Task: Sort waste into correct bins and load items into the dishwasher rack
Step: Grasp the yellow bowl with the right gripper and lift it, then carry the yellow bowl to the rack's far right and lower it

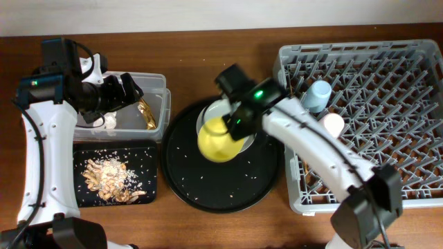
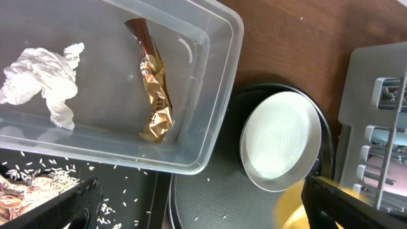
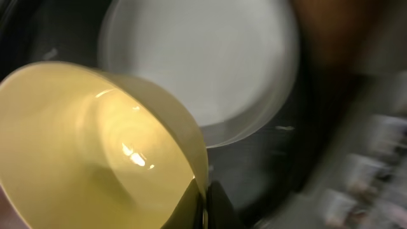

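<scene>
I will carry the bowl [image 1: 220, 140] past the blue cup onto the rack's far wires, empty and right of my right gripper in the overhead view.
My right gripper [image 1: 234, 124] is shut on the rim of the yellow bowl [image 1: 220, 140], held above the large round black tray; the bowl fills the right wrist view [image 3: 95, 146]. The pale plate [image 1: 214, 113] lies under it on that tray, also in the left wrist view [image 2: 280, 140]. My left gripper [image 1: 128, 88] is open and empty over the clear tub [image 1: 158, 104], which holds the white tissue [image 2: 41, 79] and gold foil wrapper [image 2: 154, 95]. Food scraps [image 1: 107, 176] lie in the small black tray [image 1: 149, 155]. A blue cup [image 1: 318, 93] and a pale cup [image 1: 332, 123] sit in the grey rack [image 1: 422, 62]. Chopsticks are partly out of view under my right arm, along the rack's left edge.
The large round black tray [image 1: 221, 187] sits between the bins and the rack, with rice grains scattered on it. The rack fills the right side of the wooden table [image 1: 194, 48]. My right arm reaches over the rack's left edge.
</scene>
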Robot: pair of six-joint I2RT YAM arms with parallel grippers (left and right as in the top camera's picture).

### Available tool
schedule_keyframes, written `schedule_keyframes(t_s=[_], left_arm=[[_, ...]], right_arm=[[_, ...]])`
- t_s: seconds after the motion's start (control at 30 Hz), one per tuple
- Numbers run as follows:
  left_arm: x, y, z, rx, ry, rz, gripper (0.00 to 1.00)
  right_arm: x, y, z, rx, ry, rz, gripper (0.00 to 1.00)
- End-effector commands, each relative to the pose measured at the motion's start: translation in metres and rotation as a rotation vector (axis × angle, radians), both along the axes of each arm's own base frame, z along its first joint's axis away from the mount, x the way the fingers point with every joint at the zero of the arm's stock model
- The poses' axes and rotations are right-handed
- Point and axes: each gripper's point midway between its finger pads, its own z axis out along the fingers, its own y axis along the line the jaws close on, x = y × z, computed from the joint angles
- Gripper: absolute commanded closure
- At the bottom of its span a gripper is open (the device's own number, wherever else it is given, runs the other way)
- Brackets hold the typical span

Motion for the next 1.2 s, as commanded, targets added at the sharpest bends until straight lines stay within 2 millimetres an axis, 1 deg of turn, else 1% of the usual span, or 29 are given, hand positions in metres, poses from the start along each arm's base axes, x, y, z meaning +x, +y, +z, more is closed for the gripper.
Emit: schedule_keyframes(t_s=[0.0,0.07,0.1,0.17,0.2,0.23,0.3,0.33,0.37,0.43,0.47,0.5,0.57,0.6,0.7,0.73,0.8,0.83,0.87,0.93,1.03,1.17], left_arm=[[-0.002,0.001,0.007,0.004,-0.018,0.008,0.01],[-0.002,0.001,0.007,0.004,-0.018,0.008,0.01],[-0.002,0.001,0.007,0.004,-0.018,0.008,0.01],[-0.002,0.001,0.007,0.004,-0.017,0.008,0.01],[-0.002,0.001,0.007,0.004,-0.017,0.008,0.01],[-0.002,0.001,0.007,0.004,-0.017,0.008,0.01],[-0.002,0.001,0.007,0.004,-0.017,0.008,0.01],[-0.002,0.001,0.007,0.004,-0.017,0.008,0.01],[-0.002,0.001,0.007,0.004,-0.017,0.008,0.01],[-0.002,0.001,0.007,0.004,-0.018,0.008,0.01],[-0.002,0.001,0.007,0.004,-0.018,0.008,0.01],[-0.002,0.001,0.007,0.004,-0.017,0.008,0.01],[-0.002,0.001,0.007,0.004,-0.017,0.008,0.01],[-0.002,0.001,0.007,0.004,-0.018,0.008,0.01],[-0.002,0.001,0.007,0.004,-0.017,0.008,0.01],[-0.002,0.001,0.007,0.004,-0.018,0.008,0.01],[-0.002,0.001,0.007,0.004,-0.018,0.008,0.0],[-0.002,0.001,0.007,0.004,-0.017,0.008,0.01],[-0.002,0.001,0.007,0.004,-0.017,0.008,0.01],[-0.002,0.001,0.007,0.004,-0.017,0.008,0.01],[-0.002,0.001,0.007,0.004,-0.017,0.008,0.01],[-0.002,0.001,0.007,0.004,-0.018,0.008,0.01]], right_arm=[[0.043,-0.074,0.045,-0.167,-0.192,-0.182,0.96],[0.055,-0.11,0.052,-0.248,-0.233,-0.264,0.96],[0.061,-0.133,0.055,-0.3,-0.253,-0.315,0.96],[0.067,-0.172,0.061,-0.378,-0.277,-0.401,0.96],[0.069,-0.187,0.063,-0.403,-0.282,-0.435,0.96],[0.071,-0.211,0.068,-0.448,-0.295,-0.493,0.96],[0.076,-0.244,0.077,-0.511,-0.337,-0.577,0.96],[0.078,-0.255,0.081,-0.535,-0.355,-0.606,0.96],[0.079,-0.271,0.088,-0.573,-0.382,-0.648,0.96],[0.08,-0.31,0.107,-0.684,-0.455,-0.759,0.96],[0.078,-0.323,0.114,-0.728,-0.481,-0.799,0.96],[0.075,-0.344,0.126,-0.794,-0.52,-0.864,0.96],[0.071,-0.372,0.143,-0.873,-0.573,-0.95,0.96],[0.07,-0.38,0.146,-0.889,-0.576,-0.962,0.96],[0.067,-0.414,0.152,-0.924,-0.579,-1.018,0.96],[0.065,-0.421,0.153,-0.929,-0.58,-1.037,0.96],[0.06,-0.44,0.15,-0.956,-0.562,-1.07,0.96],[0.057,-0.451,0.147,-0.98,-0.545,-1.09,0.96],[0.056,-0.459,0.142,-1.0,-0.514,-1.077,0.96],[0.056,-0.468,0.13,-1.023,-0.464,-1.053,0.96],[0.062,-0.472,0.113,-1.043,-0.414,-1.017,0.96],[0.073,-0.474,0.079,-1.094,-0.285,-0.889,0.96]])
